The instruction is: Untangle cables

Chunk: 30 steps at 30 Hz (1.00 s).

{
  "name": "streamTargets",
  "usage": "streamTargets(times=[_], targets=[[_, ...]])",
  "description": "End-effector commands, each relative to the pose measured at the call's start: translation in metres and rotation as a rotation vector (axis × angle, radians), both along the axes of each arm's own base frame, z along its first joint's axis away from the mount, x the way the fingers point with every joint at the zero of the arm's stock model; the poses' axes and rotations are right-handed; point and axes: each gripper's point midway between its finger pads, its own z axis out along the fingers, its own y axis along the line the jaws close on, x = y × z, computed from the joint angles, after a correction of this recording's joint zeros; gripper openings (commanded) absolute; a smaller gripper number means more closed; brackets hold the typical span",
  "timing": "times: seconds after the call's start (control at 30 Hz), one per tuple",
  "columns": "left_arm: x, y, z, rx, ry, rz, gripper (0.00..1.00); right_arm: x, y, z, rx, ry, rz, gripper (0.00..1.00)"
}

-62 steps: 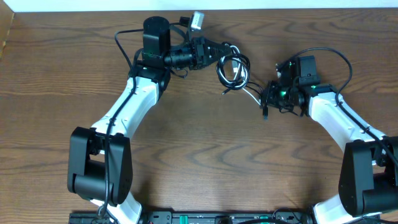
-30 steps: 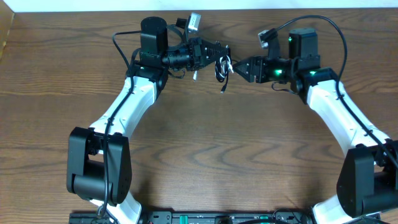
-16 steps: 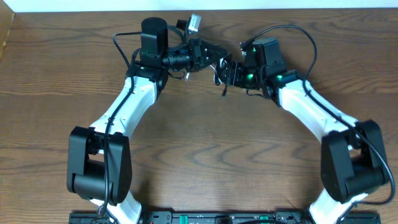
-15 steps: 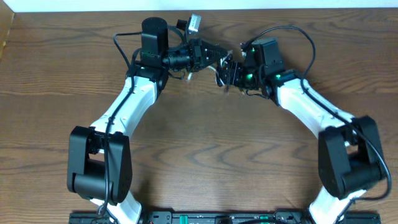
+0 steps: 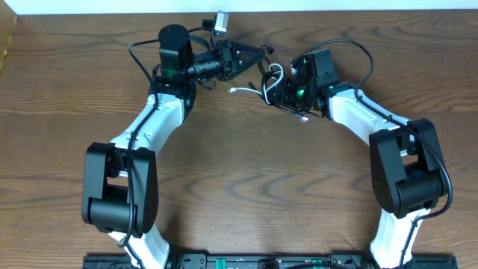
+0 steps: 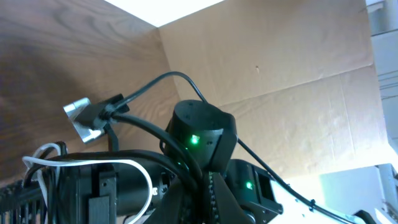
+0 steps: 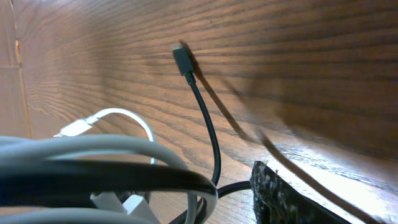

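Note:
The spot on the wood by the white plug (image 5: 237, 90) is below the left gripper, so the left gripper will next tip down and lower back over it to release the black cable.
The black and white cables (image 5: 270, 77) hang in a tangle between my two grippers at the back of the table. A white plug (image 5: 237, 90) sticks out left and another white end (image 5: 302, 116) lies right. My left gripper (image 5: 260, 52) points right, shut on the black cable (image 6: 199, 186); a white cable loop (image 6: 146, 171) shows beside it. My right gripper (image 5: 281, 88) sits low at the tangle, part open. In the right wrist view thick-looking white and black strands (image 7: 93, 162) cross close up, one finger (image 7: 298, 199) shows, and a black plug (image 7: 181, 59) rests on the wood.
The table's back edge (image 5: 336, 9) lies just behind both grippers. Cardboard walls stand at the sides of the table. The right arm's own thick black cord (image 5: 351, 46) arcs over its wrist. Brown wood (image 5: 246, 179) spreads in front.
My right gripper came from the right to the tangle and dropped lower. My left gripper drew back slightly left. The cables have spread out, with white ends now lying on both sides.

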Motion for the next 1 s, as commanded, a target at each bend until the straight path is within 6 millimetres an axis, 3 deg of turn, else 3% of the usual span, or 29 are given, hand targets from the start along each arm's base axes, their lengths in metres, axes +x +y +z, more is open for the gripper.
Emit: streamTargets(times=[0.0,0.1,0.17,0.27,0.3,0.37,0.5,0.6,0.67,0.7,0.8,0.87,0.97], targets=[[-0.015,0.001,0.047,0.011,-0.158,-0.058,0.07,-0.011,-0.035,-0.057,-0.143,0.105,-0.089,0.45],[-0.02,-0.008,0.01,0.105,-0.092,-0.056,0.07,-0.012,-0.032,-0.055,-0.131,0.097,-0.064,0.45],[-0.022,-0.009,-0.028,0.226,-0.013,-0.016,0.08,-0.013,-0.03,-0.054,-0.123,0.09,-0.04,0.43],[-0.023,0.001,-0.068,0.387,0.083,0.06,0.08,-0.014,-0.03,-0.05,-0.101,0.081,-0.009,0.39],[-0.025,0.011,-0.09,0.486,0.138,0.106,0.08,-0.013,-0.036,-0.048,-0.103,0.075,-0.003,0.36],[-0.028,0.018,-0.103,0.546,0.18,0.132,0.07,-0.013,-0.044,-0.046,-0.11,0.08,-0.009,0.33],[-0.033,0.023,-0.112,0.593,0.187,0.124,0.07,-0.013,-0.072,-0.039,-0.137,0.076,-0.009,0.31],[-0.034,0.024,-0.115,0.606,0.197,0.129,0.07,-0.009,-0.078,-0.019,-0.091,0.018,0.039,0.33],[-0.035,0.023,-0.115,0.607,0.199,0.126,0.07,-0.006,-0.073,0.01,-0.018,-0.061,0.1,0.37],[-0.036,0.021,-0.115,0.609,0.196,0.121,0.08,-0.005,-0.067,0.034,0.027,-0.129,0.141,0.4],[-0.039,0.015,-0.115,0.612,0.192,0.108,0.07,-0.004,-0.055,0.068,0.077,-0.219,0.181,0.45],[-0.041,0.012,-0.116,0.615,0.189,0.102,0.07,-0.006,-0.038,0.084,0.111,-0.259,0.212,0.46],[-0.041,0.012,-0.116,0.62,0.194,0.11,0.07,-0.01,-0.019,0.08,0.108,-0.243,0.219,0.47]])
